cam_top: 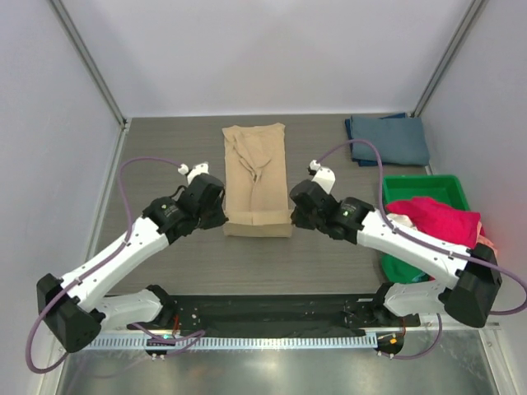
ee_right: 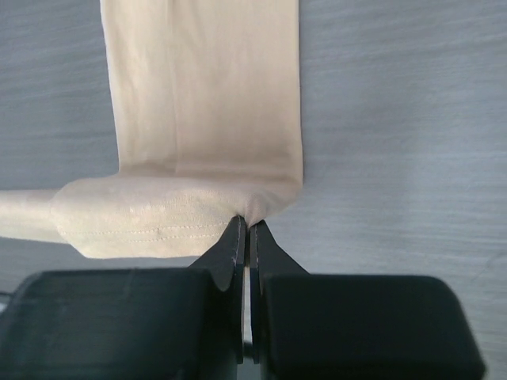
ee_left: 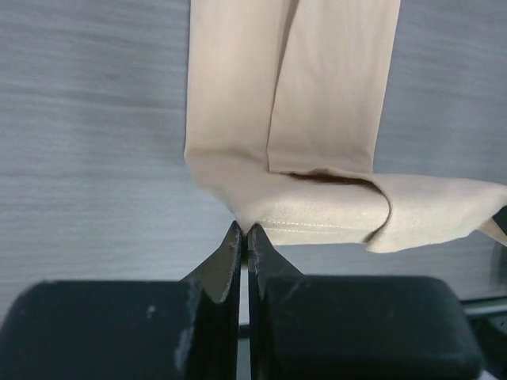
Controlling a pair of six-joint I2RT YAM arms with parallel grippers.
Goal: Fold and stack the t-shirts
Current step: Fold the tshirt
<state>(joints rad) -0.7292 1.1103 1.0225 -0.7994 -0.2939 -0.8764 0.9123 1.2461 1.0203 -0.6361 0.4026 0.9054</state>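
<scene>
My right gripper carries the corner of the t-shirt's hem outward over the t-shirt next and releases it onto the middle of the t-shirt's bin-side edge point(cam_top: 281, 175), because the t-shirt lies long.
The tan t-shirt point(cam_top: 255, 173) lies as a long narrow strip in the middle of the table, its near hem lifted and curled over. My left gripper point(cam_top: 221, 219) is shut on the hem's left corner; the pinch shows in the left wrist view point(ee_left: 244, 231) on the tan cloth point(ee_left: 317, 214). My right gripper point(cam_top: 293, 219) is shut on the hem's right corner, seen in the right wrist view point(ee_right: 247, 222) on the cloth point(ee_right: 158, 218). A folded slate blue-grey t-shirt point(cam_top: 389, 140) lies at the back right. A magenta t-shirt point(cam_top: 436, 218) is heaped in the bin.
A green plastic bin point(cam_top: 451, 188) stands at the right edge of the table, with white cloth point(cam_top: 402, 220) showing beside the magenta shirt. White walls close in the table at the back and both sides.
</scene>
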